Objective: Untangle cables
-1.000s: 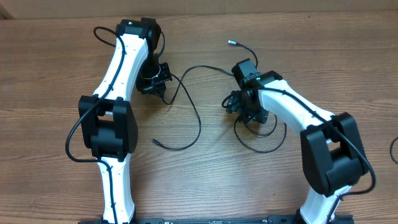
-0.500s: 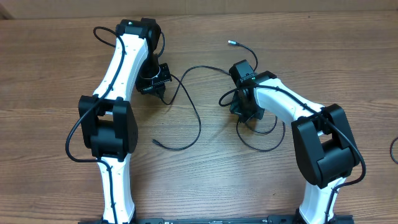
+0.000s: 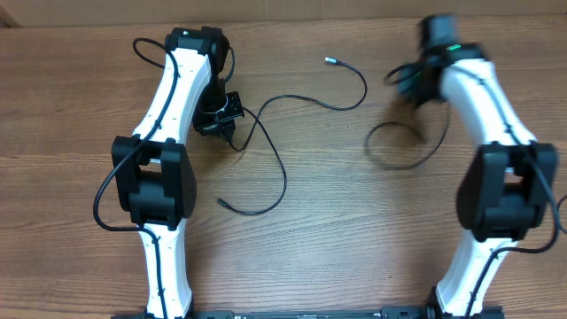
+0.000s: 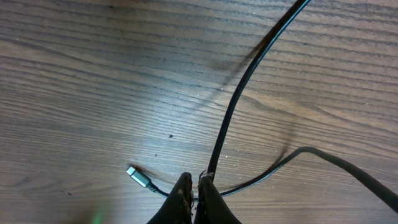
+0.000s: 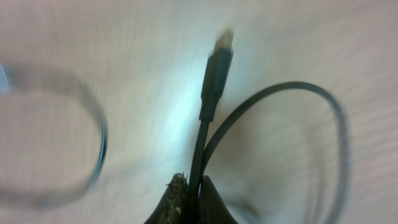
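The bare table side lies to the gripper's right in the overhead view, so next I will swing my right gripper sideways and let go of the second cable over it.
One thin black cable [image 3: 282, 168] runs from a silver plug [image 3: 329, 60] at the back, past my left gripper [image 3: 229, 127], and curls forward to a loose end [image 3: 221, 202]. In the left wrist view that gripper [image 4: 198, 185] is shut on this cable [image 4: 231, 112], with a silver plug [image 4: 134, 173] lying just left of the fingers. My right gripper [image 3: 409, 84], blurred at the back right, is shut on a second cable [image 5: 198, 155] whose plug end [image 5: 217, 56] sticks out past the jaws. That cable's loop [image 3: 394, 166] trails on the table in front of it.
The wooden table [image 3: 337, 248] ends at a back edge close behind both grippers. A short black curve of another cable [image 3: 560, 213] shows at the right edge. The white left arm [image 3: 164, 115] and right arm [image 3: 483, 97] reach in from the front.
My right gripper shut on the cable bundle at the table's middle and swung fast to the back right, pulling its looped cable away from the other. The left arm stayed put.
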### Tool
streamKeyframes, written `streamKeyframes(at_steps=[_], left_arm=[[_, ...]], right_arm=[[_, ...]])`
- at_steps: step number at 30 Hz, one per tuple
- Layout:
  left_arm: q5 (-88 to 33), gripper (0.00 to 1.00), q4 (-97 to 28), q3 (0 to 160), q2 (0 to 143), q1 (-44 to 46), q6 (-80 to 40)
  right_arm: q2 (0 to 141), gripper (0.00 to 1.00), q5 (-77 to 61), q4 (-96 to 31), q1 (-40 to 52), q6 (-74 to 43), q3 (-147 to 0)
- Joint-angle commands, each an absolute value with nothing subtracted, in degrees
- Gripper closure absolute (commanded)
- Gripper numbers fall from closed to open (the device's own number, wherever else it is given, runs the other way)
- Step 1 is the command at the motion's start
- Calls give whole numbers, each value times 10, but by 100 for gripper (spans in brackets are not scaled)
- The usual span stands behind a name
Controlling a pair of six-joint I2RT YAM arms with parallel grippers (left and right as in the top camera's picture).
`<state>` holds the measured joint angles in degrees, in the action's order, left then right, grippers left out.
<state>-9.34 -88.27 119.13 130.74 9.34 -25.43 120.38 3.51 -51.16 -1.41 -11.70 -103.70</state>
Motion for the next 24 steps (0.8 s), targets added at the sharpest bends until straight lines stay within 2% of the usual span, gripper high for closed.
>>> streamKeyframes(at_steps=[1,9,15,24], left_arm=[[-88,93,-884,1202,1312,90,-262],[-90,95,-898,1202,1312,90,-287],[-90,95,-895,1202,1312,90,-317],[-93,96,-895,1202,1312,91,-364]], right_arm=[[1190,96,47,-457,-78,11,-1058],[1197,96,74,-242,-231,98,-1058],[1220,96,34,-141,-297,119,-1058],[1310,93,14,-180,-318,55,-1058]])
